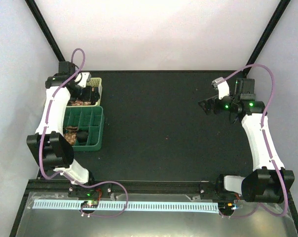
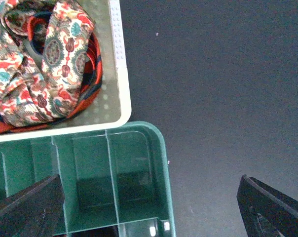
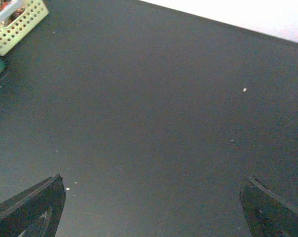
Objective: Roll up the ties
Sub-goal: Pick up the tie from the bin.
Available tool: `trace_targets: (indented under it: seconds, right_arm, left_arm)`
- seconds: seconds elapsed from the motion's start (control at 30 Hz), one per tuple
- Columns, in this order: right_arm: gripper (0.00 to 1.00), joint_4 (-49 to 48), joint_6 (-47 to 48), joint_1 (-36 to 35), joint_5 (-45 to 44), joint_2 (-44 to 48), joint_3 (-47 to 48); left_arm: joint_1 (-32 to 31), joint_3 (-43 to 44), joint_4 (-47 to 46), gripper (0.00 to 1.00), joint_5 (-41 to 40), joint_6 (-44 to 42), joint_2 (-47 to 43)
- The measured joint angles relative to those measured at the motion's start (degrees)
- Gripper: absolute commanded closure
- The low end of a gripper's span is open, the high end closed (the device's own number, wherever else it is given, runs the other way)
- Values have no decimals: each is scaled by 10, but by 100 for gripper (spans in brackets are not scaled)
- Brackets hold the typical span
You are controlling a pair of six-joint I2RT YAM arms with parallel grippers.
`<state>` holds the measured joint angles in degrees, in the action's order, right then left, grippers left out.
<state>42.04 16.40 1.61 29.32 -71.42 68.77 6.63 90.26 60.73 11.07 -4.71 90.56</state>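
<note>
My open left gripper moves outward and down into the white basket next, around the speckled tie's upright fold, since it lies atop the orange tie.
Several ties lie bunched in the white perforated basket: a speckled patterned tie on top and an orange tie with dark stripes curling beside it. In the top view the same heap of ties shows in the basket, and a small brown coiled tie sits in the green tray. My left gripper hovers open above the basket and tray corner, holding nothing. My right gripper hangs open over bare black table, far from the ties, at the right side.
A green divided tray stands right against the basket's near side, at the table's left. The basket's corner shows at the right wrist view's top left. Black frame posts rise at the back corners.
</note>
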Motion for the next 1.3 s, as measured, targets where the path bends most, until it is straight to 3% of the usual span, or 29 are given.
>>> trace_targets:
  seconds: [0.13,0.37,0.5,0.8,1.17,1.3]
  right_arm:
    - [0,22,-7,0,22,0,0]
    - [0,44,-26,-2,32,5,0]
    - [0,53,-27,-3,31,6,0]
    - [0,77,-26,-3,27,-5,6]
    - [0,84,-15,-3,15,-33,7]
    - [0,87,-13,-3,8,-44,11]
  left_arm:
    - [13,57,28,1,5,-32,41]
    - [47,318,84,1,36,-111,238]
    - [59,394,87,2,47,-139,318]
    - [72,417,44,12,71,-168,424]
    - [71,428,-14,15,57,-160,507]
    - [68,428,-22,24,43,-161,521]
